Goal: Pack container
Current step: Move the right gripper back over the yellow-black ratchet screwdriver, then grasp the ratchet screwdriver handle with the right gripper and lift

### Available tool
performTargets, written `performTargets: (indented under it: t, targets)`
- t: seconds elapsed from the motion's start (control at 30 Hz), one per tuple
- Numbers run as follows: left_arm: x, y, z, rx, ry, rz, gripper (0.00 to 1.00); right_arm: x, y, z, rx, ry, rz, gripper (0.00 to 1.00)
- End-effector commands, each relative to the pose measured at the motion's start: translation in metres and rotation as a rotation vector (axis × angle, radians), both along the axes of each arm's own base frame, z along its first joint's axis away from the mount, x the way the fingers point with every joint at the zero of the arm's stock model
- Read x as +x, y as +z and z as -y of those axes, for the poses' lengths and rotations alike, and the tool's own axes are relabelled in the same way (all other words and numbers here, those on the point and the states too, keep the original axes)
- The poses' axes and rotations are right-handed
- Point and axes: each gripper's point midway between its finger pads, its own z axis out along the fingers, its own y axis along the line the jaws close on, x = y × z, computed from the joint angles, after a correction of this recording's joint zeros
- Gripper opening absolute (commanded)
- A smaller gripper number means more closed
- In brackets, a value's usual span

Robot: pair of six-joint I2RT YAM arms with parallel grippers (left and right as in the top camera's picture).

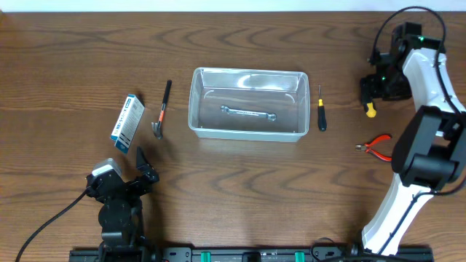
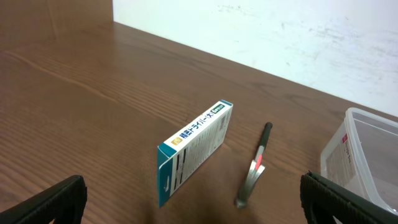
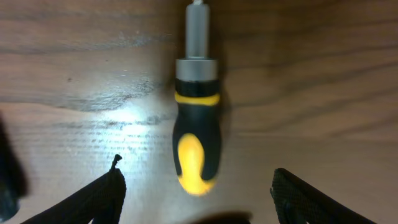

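My right gripper will next move down from above onto the screwdriver's black-and-yellow handle (image 1: 370,109) (image 3: 197,132), because it lies lengthwise between my open fingers.
The clear plastic container (image 1: 195,102) stands mid-table with a silver wrench (image 1: 247,113) lying in it; its corner shows in the left wrist view (image 2: 367,149). My right gripper (image 1: 376,96) is open and hovers over a yellow-and-black screwdriver (image 1: 370,109) at the far right. In the right wrist view the handle (image 3: 196,143) lies between the open fingers (image 3: 199,202), untouched. My left gripper (image 1: 145,166) is open and empty at the front left (image 2: 199,211), short of a blue-and-white box (image 2: 193,149) and a hammer (image 2: 255,168).
The hammer (image 1: 162,109) and the box (image 1: 127,122) lie left of the container. A small black-and-yellow screwdriver (image 1: 321,110) lies just right of it. Red pliers (image 1: 375,145) lie at the right, beside the right arm's middle.
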Motion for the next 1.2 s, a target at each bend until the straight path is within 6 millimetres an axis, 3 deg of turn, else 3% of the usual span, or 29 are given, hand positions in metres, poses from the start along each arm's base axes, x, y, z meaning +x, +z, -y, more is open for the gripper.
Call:
performTargets:
  t: [0.0, 0.5, 0.63, 0.93, 1.17]
  targets:
    - [0.000, -0.012, 0.000, 0.010, -0.002, -0.030, 0.98, -0.001, -0.015, -0.009, 0.019, 0.030, -0.029, 0.76]
    - [0.000, -0.012, 0.000, 0.010, -0.001, -0.030, 0.98, -0.007, -0.057, -0.011, 0.037, 0.019, -0.110, 0.73]
    - [0.000, -0.012, 0.000, 0.010, -0.002, -0.030, 0.98, -0.007, -0.060, -0.010, 0.037, 0.019, -0.112, 0.72]
    - [0.000, -0.012, 0.000, 0.010, -0.002, -0.030, 0.98, -0.006, -0.060, -0.009, 0.032, 0.019, -0.107, 0.46]
    - [0.000, -0.012, 0.000, 0.010, -0.002, -0.030, 0.98, -0.007, -0.059, -0.010, 0.034, 0.019, -0.114, 0.17]
